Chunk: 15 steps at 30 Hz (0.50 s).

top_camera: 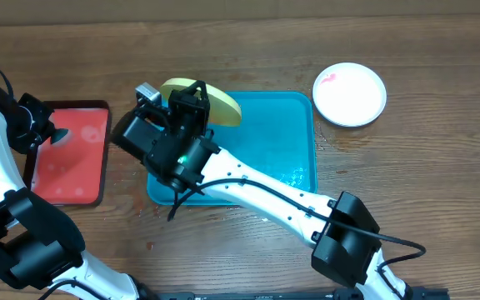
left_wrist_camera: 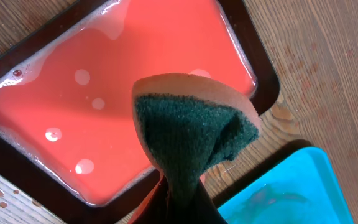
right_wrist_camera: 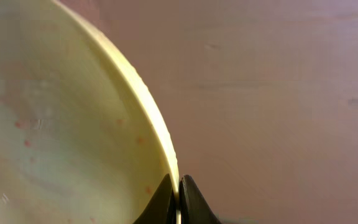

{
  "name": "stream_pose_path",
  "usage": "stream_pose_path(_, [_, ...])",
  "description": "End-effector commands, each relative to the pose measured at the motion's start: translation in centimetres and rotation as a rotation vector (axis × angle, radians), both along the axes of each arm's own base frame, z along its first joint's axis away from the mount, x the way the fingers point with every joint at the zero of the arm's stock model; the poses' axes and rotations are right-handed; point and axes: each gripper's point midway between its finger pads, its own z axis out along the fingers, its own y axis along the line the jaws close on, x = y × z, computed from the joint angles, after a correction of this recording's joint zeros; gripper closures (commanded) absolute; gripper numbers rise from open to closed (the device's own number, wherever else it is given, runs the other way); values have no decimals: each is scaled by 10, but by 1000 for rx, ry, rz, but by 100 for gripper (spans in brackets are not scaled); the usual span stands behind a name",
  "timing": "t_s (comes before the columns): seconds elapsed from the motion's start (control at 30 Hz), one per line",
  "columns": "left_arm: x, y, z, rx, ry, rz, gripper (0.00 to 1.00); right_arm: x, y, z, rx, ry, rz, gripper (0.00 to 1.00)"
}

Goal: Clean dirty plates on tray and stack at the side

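I will next move my right gripper across the teal tray (top_camera: 294,137) and down onto the white plate (top_camera: 350,93), to the gripper's right in the overhead view, to stack there.
My right gripper (top_camera: 192,107) is shut on the rim of the yellow-green plate (top_camera: 219,104) and holds it tilted above the far left corner of the teal tray (top_camera: 294,137). In the right wrist view the fingers (right_wrist_camera: 179,190) pinch the plate's edge (right_wrist_camera: 73,112), which has small red specks. The white plate (top_camera: 350,93), with a red smear, lies on the table right of the tray. My left gripper (top_camera: 47,133) is shut on a green-and-tan sponge (left_wrist_camera: 191,134) above the red tray. The pale blue plate is out of view.
The red tray with a dark rim (top_camera: 73,154) lies at the left and holds bubbly water (left_wrist_camera: 104,93). The teal tray's corner (left_wrist_camera: 284,193) shows wet streaks. My right arm stretches across the tray's near left part. Water drops dot the wooden table.
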Motion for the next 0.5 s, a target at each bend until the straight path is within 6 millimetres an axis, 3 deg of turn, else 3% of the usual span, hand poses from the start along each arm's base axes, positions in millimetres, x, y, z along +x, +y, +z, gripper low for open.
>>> stream_pose_path(0.0, [-1,-4,-3,-20,5,6,96,-1,20,-27,269,262,132,96])
stream_pose_path(0.1, [-1,-4,-3,-20,5,6,96,1,10,-47,303,395,147,96])
stream_pose_path(0.2, [-1,-4,-3,-22,5,11,96,24,-21,-40,437,339,-22,96])
stream_pose_path(0.3, [-1,-4,-3,-22,4,13,96,39,-40,-33,550,354,-81,96])
stream_pose_path(0.47, [-1,-4,-3,-21,4,13,96,55,-65,-32,848,629,-14,96])
